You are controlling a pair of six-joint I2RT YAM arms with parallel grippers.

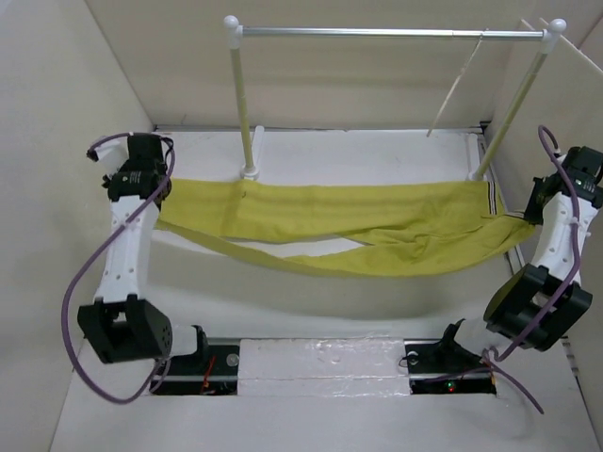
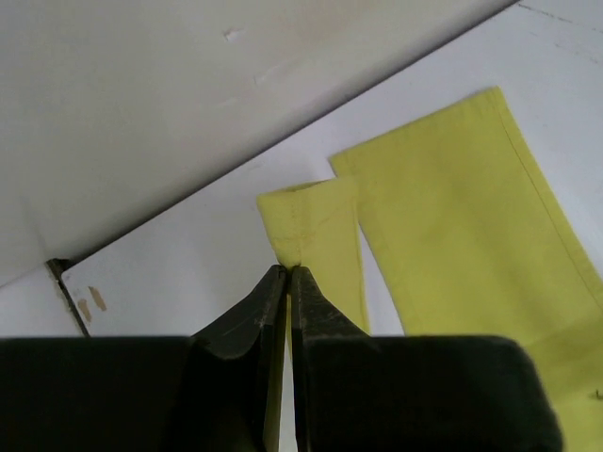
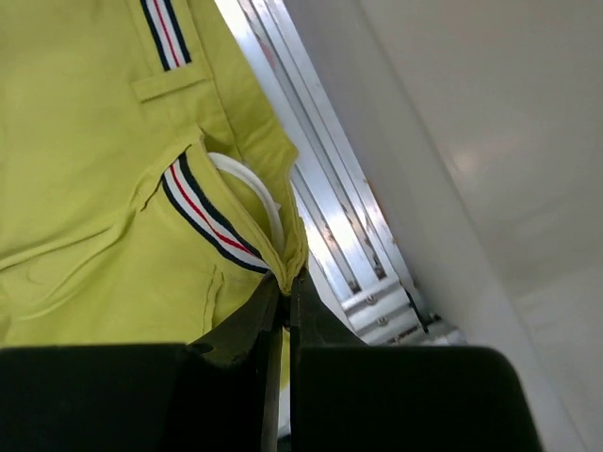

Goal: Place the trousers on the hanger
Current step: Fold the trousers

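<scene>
I need to swing my right gripper outward and down and let go of the edge of the trousers' waistband over the far striped corner (image 1: 491,185), because that corner is below and outward of the gripper.
The mustard-yellow trousers (image 1: 358,221) hang stretched between my two grippers, above the white table. My left gripper (image 1: 166,203) is shut on the hem of one leg, seen in the left wrist view (image 2: 287,270); the other leg (image 2: 462,226) lies free beside it and sags lower. My right gripper (image 1: 528,213) is shut on the striped waistband edge (image 3: 212,226), seen in the right wrist view (image 3: 285,278). A white cord-like loop (image 3: 256,186) shows inside the waist. The thin cream hanger (image 1: 457,87) hangs tilted from the rail at the back right, apart from the trousers.
A silver rail (image 1: 391,32) on two white posts (image 1: 243,99) spans the back. Cream walls close in the left, right and back. A white foam strip (image 1: 325,363) lies between the arm bases. A metal track (image 3: 339,217) runs below the right gripper.
</scene>
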